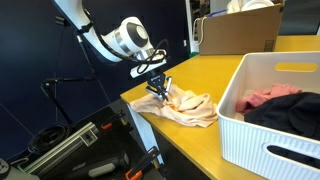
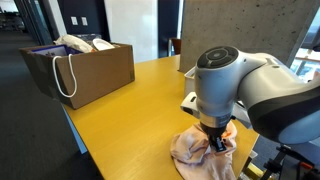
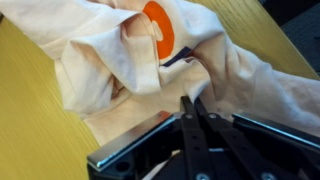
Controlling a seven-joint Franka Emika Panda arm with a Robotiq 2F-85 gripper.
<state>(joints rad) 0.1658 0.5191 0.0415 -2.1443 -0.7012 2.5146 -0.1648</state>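
Observation:
My gripper should next lift the pinched fold up, carry it across the crumpled cloth [image 1: 192, 108] to the bare tabletop by the white basket and let it go there.
A crumpled cream cloth [image 1: 192, 108] lies on the yellow table near its corner, seen in both exterior views [image 2: 198, 152]. In the wrist view the cloth [image 3: 110, 55] shows an orange round print [image 3: 158, 25]. My gripper [image 1: 160, 90] points down at a slant onto the cloth, near the orange print [image 2: 216, 143]. Its two black fingers stand pressed together [image 3: 191, 100], with a fold of the fabric pinched at their tips. The cloth still rests on the table.
A white slatted basket [image 1: 240, 135] with pink and dark clothes stands close beside the cloth. A cardboard box [image 1: 235, 32] sits at the table's back. A white cord loop hangs from the box's side. The table edge [image 1: 150, 125] is close.

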